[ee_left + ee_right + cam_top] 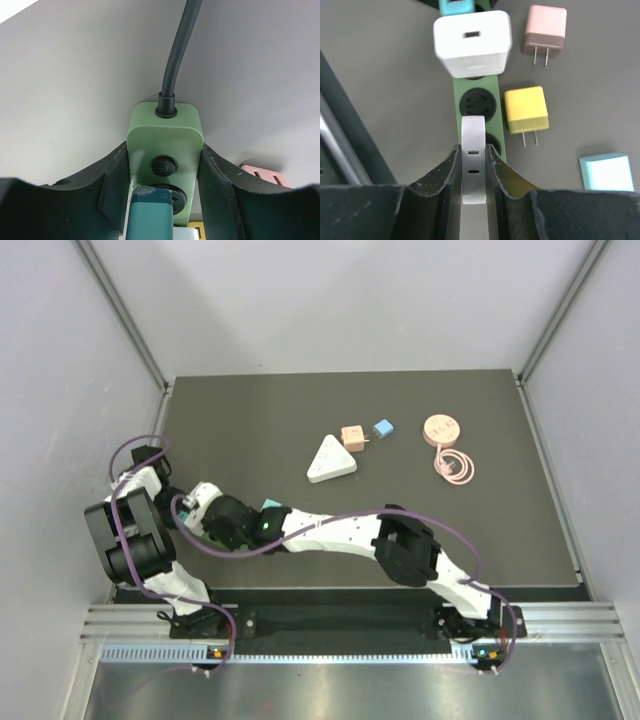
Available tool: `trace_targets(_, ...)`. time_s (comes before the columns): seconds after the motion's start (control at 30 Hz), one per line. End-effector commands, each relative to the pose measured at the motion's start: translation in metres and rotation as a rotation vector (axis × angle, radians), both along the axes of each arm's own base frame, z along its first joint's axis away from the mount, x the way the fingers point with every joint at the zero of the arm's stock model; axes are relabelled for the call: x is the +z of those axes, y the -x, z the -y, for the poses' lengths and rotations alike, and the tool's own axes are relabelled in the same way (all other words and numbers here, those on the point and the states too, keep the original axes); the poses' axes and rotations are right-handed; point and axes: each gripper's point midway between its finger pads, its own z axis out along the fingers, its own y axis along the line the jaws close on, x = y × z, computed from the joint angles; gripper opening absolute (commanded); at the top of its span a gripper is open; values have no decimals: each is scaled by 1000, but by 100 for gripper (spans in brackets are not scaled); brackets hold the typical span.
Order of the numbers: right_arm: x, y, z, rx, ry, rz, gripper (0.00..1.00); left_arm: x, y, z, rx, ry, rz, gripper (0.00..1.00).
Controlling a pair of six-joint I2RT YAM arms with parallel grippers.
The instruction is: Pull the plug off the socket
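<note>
My right gripper rises next, crosses outward, to its right in the top view, to the bare tabletop by the pink reel's cord, lowers and releases.
A green power strip (165, 132) with a black cord (175, 55) sits between the fingers of my left gripper (164, 152), which is shut on its sides. A teal plug (150, 217) sits in the socket below the strip's round button. In the right wrist view, my right gripper (472, 150) is shut on a thin white plug (473, 165) that stands over the green strip (495, 127). Its prongs are hidden, so I cannot tell how deep it sits. Beyond it are an empty socket (476, 103) and a plugged-in white cube charger (472, 42). From above, both grippers meet at the table's left front (220, 512).
Loose yellow (526, 110), pink (545, 31) and light blue (606, 172) adapters lie right of the strip. Farther back are a white triangular power strip (330, 458), a pink adapter (352, 436), a blue adapter (381, 428) and a pink round power strip with a coiled cord (441, 430).
</note>
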Motion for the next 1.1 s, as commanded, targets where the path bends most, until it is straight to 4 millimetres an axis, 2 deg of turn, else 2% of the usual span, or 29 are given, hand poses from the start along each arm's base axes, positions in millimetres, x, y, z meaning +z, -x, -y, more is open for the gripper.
trace_targets(0.0,154,-9,-13,-81,-307,312,0,-3,8,-13,9,-77,-30,0)
trace_targets(0.03,156,-4,-13,-67,-300,353,0,-3,8,-12,7,-77,-28,0)
trace_targets(0.07,149,-6,-6,-85,-262,397,0,-3,8,-13,9,-78,-31,0)
trace_targets(0.1,155,-5,-8,-94,-283,431,0,-3,8,-12,8,-78,-30,0)
trace_targets(0.13,150,-1,-8,-80,-245,477,0,-3,9,-13,10,-79,-31,0)
trace_targets(0.27,149,-7,-8,-100,-230,481,0,-3,9,-13,9,-81,-32,0)
trace_targets(0.4,153,-15,-8,-96,-306,292,0,-3,9,-13,9,-80,-34,0)
trace_targets(0.43,152,-27,-1,-134,-337,218,0,-3,9,-13,7,-80,-34,0)
trace_targets(0.5,150,-30,0,-117,-371,134,0,-3,9,-14,8,-84,-34,0)
trace_targets(0.53,145,-40,7,-145,-380,87,0,-2,9,-14,7,-85,-33,0)
trace_targets(0.63,143,-47,11,-130,-418,-6,0,-2,9,-14,7,-85,-35,0)
trace_targets(0.73,147,-51,12,-122,-425,-12,0,-3,9,-13,6,-83,-32,0)
trace_targets(0.83,146,-45,7,-113,-388,23,0,-3,10,-13,4,-84,-36,0)
trace_targets(1.0,143,-55,27,-187,-343,67,0,0,8,-14,1,-88,-28,0)
trace_targets(1.07,152,-63,46,-231,-340,99,0,-1,8,-13,0,-84,-27,0)
